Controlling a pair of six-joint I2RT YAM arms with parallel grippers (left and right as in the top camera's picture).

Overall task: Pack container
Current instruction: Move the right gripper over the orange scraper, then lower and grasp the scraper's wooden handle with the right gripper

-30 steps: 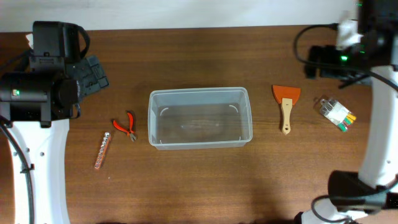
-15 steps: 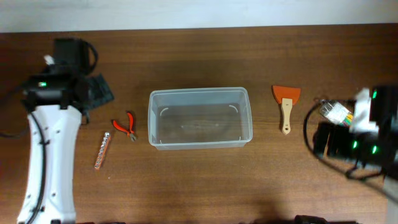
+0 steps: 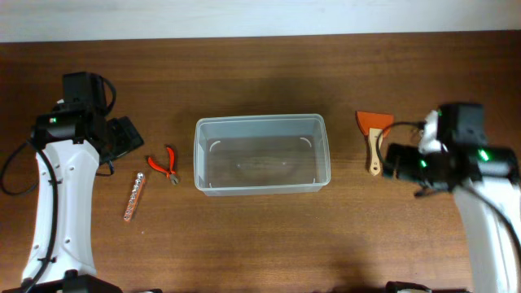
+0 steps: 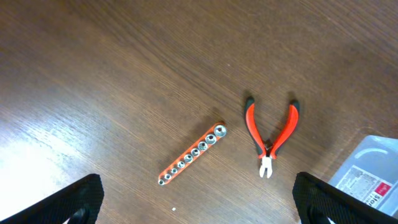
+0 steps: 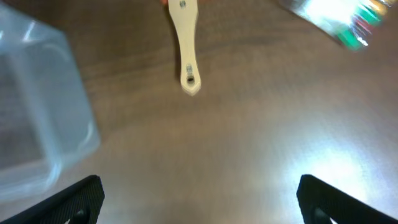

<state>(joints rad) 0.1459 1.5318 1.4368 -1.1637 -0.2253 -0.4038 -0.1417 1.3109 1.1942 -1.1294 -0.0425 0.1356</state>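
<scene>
I will next lower my right gripper outward to the handle's narrow middle (image 3: 374,151) (image 5: 187,43) and close on the scraper, whose handle lies below and beyond my fingers.
The clear plastic container (image 3: 260,120) stands empty at the table's middle; its corner shows in the left wrist view (image 4: 373,175) and its side in the right wrist view (image 5: 37,106). My left gripper (image 3: 124,135) is open and empty, above and left of red-handled pliers (image 3: 164,165) (image 4: 270,134) and an orange socket rail (image 3: 133,195) (image 4: 193,154). My right gripper (image 3: 396,160) is open and empty, just right of a wooden-handled scraper with an orange blade (image 3: 374,134) (image 5: 188,43).
A blurred white packet with coloured pieces (image 5: 333,18) lies right of the scraper; my right arm hides it in the overhead view. The table's far edge runs along the top of the overhead view.
My right arm has swung down toward the scraper and now covers the packet. My left arm has shifted slightly toward the pliers. No object has moved.
</scene>
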